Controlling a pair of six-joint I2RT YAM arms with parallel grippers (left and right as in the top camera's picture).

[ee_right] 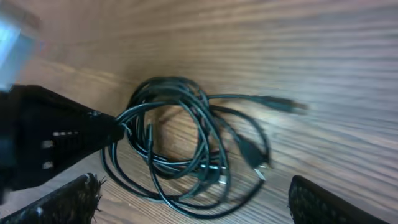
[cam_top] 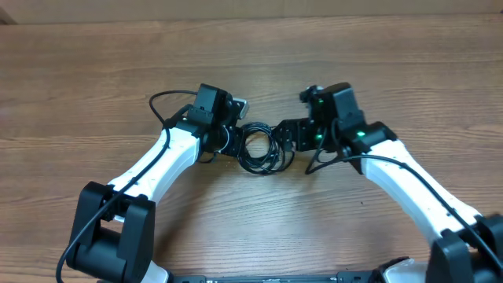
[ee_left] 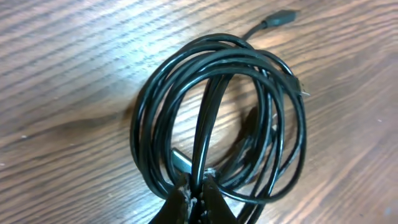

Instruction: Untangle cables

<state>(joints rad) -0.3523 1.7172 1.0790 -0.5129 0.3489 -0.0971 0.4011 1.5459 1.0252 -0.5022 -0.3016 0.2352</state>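
The strands are bunched, so my left gripper should next move from the coil (ee_left: 217,118) toward bare tabletop on its left in the overhead view and let them go.
The cables (cam_top: 256,148) lie as one coil of thin black cords on the wooden table between my two grippers. In the left wrist view the coil (ee_left: 217,118) fills the frame, with a plug (ee_left: 281,18) trailing off at the top. My left gripper (ee_left: 198,190) is shut on a strand of the coil at its near edge. In the right wrist view the coil (ee_right: 186,146) lies just ahead, with a plug end (ee_right: 283,104) at the right. My right gripper (ee_right: 193,202) is open, its fingers wide on either side of the coil's near edge, holding nothing.
The wooden table (cam_top: 251,55) spreads all round. The left gripper (ee_right: 62,137) shows as a dark wedge at the left of the right wrist view, touching the coil. Thicker black arm cables (cam_top: 161,106) loop beside each wrist.
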